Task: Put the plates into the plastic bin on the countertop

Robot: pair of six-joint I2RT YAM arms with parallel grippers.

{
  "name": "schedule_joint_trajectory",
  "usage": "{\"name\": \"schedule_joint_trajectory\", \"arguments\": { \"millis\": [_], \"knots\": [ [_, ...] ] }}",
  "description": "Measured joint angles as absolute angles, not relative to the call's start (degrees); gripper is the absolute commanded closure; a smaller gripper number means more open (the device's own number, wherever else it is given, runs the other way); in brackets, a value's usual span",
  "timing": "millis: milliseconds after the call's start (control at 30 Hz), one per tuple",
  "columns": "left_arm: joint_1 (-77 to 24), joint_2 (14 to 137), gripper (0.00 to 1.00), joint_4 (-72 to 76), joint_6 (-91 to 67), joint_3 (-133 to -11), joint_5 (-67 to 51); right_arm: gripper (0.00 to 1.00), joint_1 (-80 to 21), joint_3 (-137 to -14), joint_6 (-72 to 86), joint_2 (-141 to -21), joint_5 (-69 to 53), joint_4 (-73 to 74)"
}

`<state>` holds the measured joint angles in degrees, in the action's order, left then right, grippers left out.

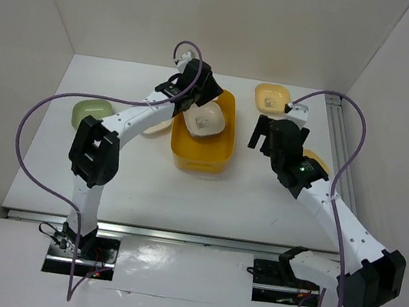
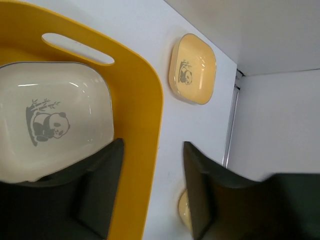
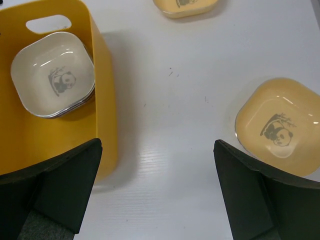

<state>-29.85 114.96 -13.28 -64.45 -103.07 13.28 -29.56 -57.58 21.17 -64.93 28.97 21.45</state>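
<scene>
I need to move my right gripper away from the bin [image 1: 202, 151] next and lower it to the rim of the nearest yellow-orange plate, on the side toward the bin.
The orange-yellow plastic bin [image 1: 202, 151] stands mid-countertop. In it lies a cream plate [image 1: 205, 120] with a panda motif, on top of at least one other plate; it also shows in the left wrist view [image 2: 45, 120] and the right wrist view [image 3: 52, 75]. My left gripper [image 1: 199, 104] is open and empty above the bin's far end, its jaws either side of the bin wall [image 2: 145, 100]. My right gripper [image 1: 267, 142] is open and empty over bare countertop, right of the bin [image 3: 105, 100]. One yellow-orange plate [image 1: 272, 96] lies at the back right, another [image 3: 280, 125] beside the right gripper.
A pale green plate [image 1: 90, 114] lies at the far left. A pale plate [image 1: 158, 127] is partly hidden under my left arm, left of the bin. White walls enclose the countertop [image 1: 182, 197]; a metal rail [image 1: 341, 136] runs along the right wall.
</scene>
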Motion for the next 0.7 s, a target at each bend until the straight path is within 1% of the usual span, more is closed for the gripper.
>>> {"name": "schedule_joint_trajectory", "arguments": {
  "millis": [67,133,167,267,400,533,600,700],
  "knots": [
    [-29.9,114.8,0.21,-13.6,-64.1,-103.4,13.4,0.00,-29.1,-57.0,21.5,-65.1,27.7,21.3],
    [-30.0,114.7,0.16,-14.1,-63.8,-103.6,13.8,0.00,-29.1,-56.9,21.6,-65.1,26.9,21.0],
    [-30.1,114.5,0.10,-14.5,-63.3,-103.5,14.2,0.00,-29.0,-56.9,21.7,-65.1,26.9,20.7],
    [-31.0,112.1,0.00,-15.1,-61.1,-101.2,15.7,0.00,-27.3,-56.9,21.7,-65.8,27.0,20.6],
    [-34.0,104.8,0.00,-17.8,-56.2,-97.1,17.8,0.00,-19.4,-57.4,22.6,-72.7,25.7,20.5],
    [-37.8,93.8,0.00,-19.4,-52.1,-90.1,20.9,0.00,-12.4,-57.5,24.5,-82.4,24.7,20.8],
    [-40.2,88.3,0.00,-19.9,-50.5,-86.0,22.9,0.00,-9.9,-57.5,25.0,-85.8,24.5,20.9],
    [-42.7,81.9,0.00,-21.1,-49.1,-79.5,25.6,0.03,-7.4,-57.5,25.7,-88.8,24.1,20.6]
  ]
}}
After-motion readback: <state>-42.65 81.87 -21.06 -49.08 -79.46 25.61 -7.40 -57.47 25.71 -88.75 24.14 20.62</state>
